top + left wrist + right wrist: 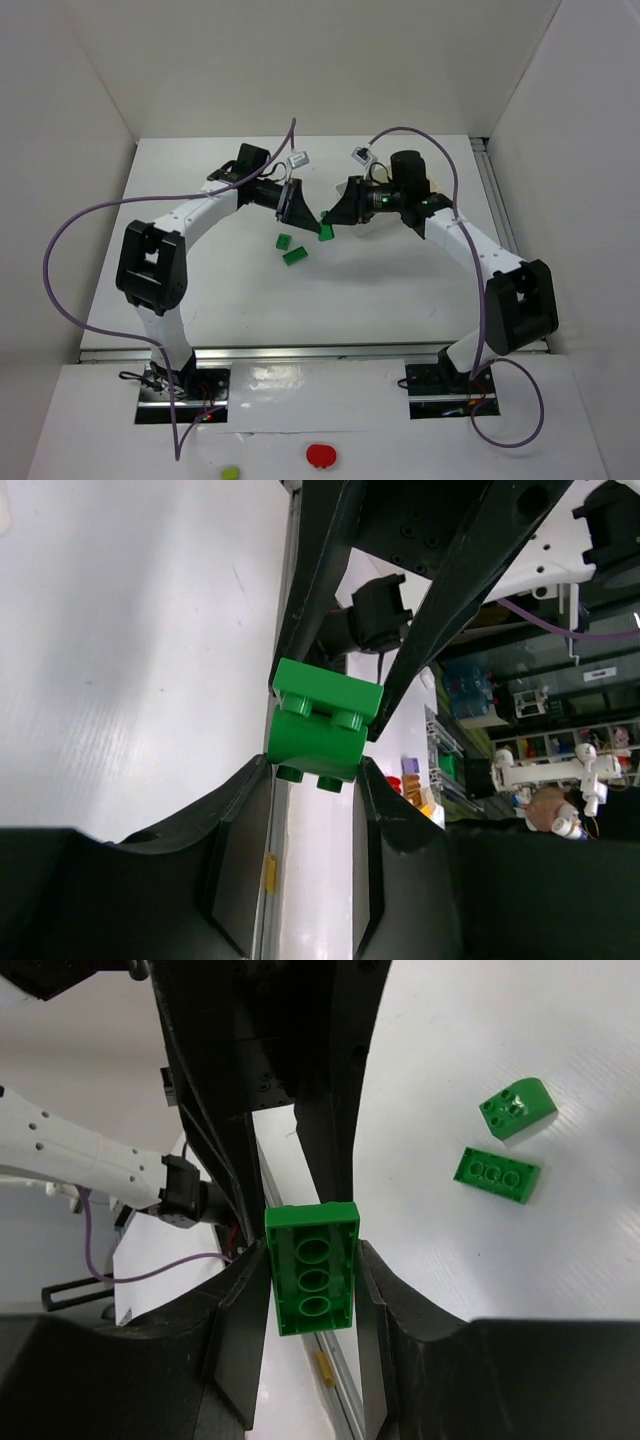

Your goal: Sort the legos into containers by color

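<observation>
The white tray shows under my right gripper, so my left gripper must next move outward, tilt down over the tray's nearest end (370,224) and release the brick.
A dark green lego brick (323,228) hangs in the air between my two grippers at mid-table. My right gripper (312,1260) is shut on its long sides, with the hollow underside (312,1270) facing the camera. My left gripper (315,775) holds a second green brick, with a curved side, against the first. In the top view the left gripper (303,213) and right gripper (335,222) meet nose to nose. Two more green bricks lie on the table (285,240) (294,256); they also show in the right wrist view (517,1107) (497,1173). The white tray is partly in view under the right gripper.
A red round thing (321,455) and a lime blob (230,472) sit on the front ledge. White walls close in the table on the left, back and right. Purple cables loop above both arms.
</observation>
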Tool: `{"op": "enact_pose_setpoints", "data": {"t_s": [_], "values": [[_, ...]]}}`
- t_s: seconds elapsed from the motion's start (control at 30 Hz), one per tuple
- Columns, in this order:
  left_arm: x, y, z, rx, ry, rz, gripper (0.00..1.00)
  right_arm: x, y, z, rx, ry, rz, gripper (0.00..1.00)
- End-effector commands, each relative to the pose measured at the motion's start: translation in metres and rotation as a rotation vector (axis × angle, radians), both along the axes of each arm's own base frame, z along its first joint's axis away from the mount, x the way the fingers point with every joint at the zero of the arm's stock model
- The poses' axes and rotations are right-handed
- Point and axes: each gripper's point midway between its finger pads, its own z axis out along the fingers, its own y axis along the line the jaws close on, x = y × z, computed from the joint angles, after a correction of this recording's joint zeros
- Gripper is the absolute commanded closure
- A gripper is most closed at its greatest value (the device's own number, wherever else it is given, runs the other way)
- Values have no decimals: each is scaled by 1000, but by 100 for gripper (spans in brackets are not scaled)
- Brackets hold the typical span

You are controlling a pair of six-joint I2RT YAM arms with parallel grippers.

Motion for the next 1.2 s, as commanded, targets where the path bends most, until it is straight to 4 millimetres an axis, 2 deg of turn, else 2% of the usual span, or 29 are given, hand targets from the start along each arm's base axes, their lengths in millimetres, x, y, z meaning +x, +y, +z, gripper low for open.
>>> {"op": "enact_pose_setpoints", "data": {"t_s": [0.0, 0.03, 0.13, 0.2, 0.5, 0.6, 0.67, 0.7, 0.93, 1.03, 1.07, 1.1, 1.17], "values": [[-6, 2, 16, -14, -42, -10, 100, 34, -34, 12, -17, -64, -174, 92], [-5, 2, 15, -7, -44, -4, 100, 36, -38, 4, -18, -23, -194, 92], [-1, 1, 8, 19, -32, 16, 100, 46, -46, 3, -15, -24, -247, 92], [3, 2, 5, 40, -30, 36, 100, 53, -52, -11, -51, 12, -309, 92], [10, 7, -2, 49, -3, 56, 100, 64, -65, -22, -126, 33, -414, 92], [10, 7, -2, 49, -2, 56, 100, 81, -86, -30, -229, 50, -552, 92], [10, 7, -2, 49, -2, 56, 100, 97, -102, -44, -331, 45, -653, 92], [10, 7, -2, 49, -2, 56, 100, 107, -108, -40, -351, 31, -698, 92], [12, 7, -4, 67, 12, 74, 100, 138, -111, -50, -407, 25, -787, 92], [12, 7, -4, 67, 12, 74, 100, 142, -102, -61, -432, 29, -769, 89], [13, 7, -5, 74, 9, 80, 100, 143, -106, -61, -443, 24, -788, 87], [13, 7, -5, 74, 9, 80, 100, 143, -102, -73, -469, 32, -776, 85], [19, 6, -8, 99, 38, 108, 100, 145, -97, -73, -488, 29, -764, 81]]}}
